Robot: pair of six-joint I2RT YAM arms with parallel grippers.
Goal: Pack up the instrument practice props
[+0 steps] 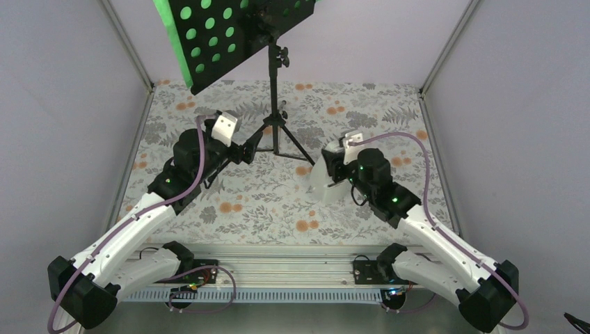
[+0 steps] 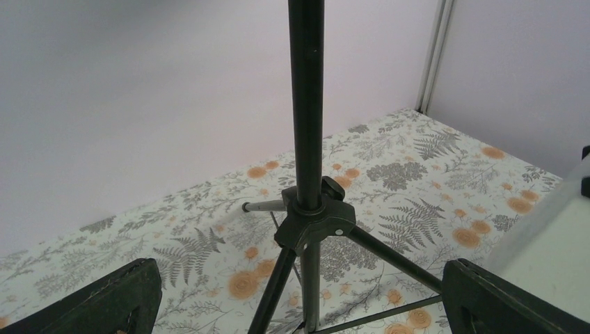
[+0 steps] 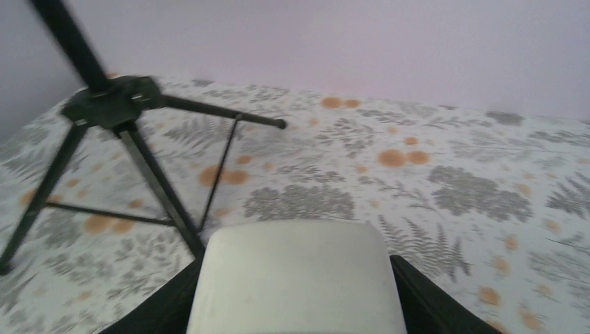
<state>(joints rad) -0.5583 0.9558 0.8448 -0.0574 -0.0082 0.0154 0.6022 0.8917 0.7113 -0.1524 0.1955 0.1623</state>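
The robot needs to move its right gripper to the right in the top view, lowering the metronome (image 1: pixel 321 185), and then release it, because cloth clear of the tripod lies below on that side.
The black music stand (image 1: pixel 273 104) stands at the back centre on its tripod. Its round-holed desk (image 1: pixel 233 42) tilts at the top, and green pages (image 1: pixel 171 35) show at its left edge and through the holes. My left gripper (image 1: pixel 250 149) is open beside the tripod's left leg. In the left wrist view (image 2: pixel 299 303) the pole and leg hub (image 2: pixel 314 221) stand ahead between the wide-spread fingers (image 2: pixel 104 299). My right gripper (image 1: pixel 330 172) is shut on the white metronome (image 1: pixel 321 185), right of the tripod. The right wrist view shows the metronome (image 3: pixel 296 278) filling the gap between the fingers.
The floral tablecloth (image 1: pixel 278 209) covers the table. Grey walls with metal corner posts (image 1: pixel 129 49) close in the left, back and right sides. The tripod's legs (image 3: pixel 160 188) spread over the cloth left of the metronome. The metronome's edge shows at the far right in the left wrist view (image 2: pixel 549 243).
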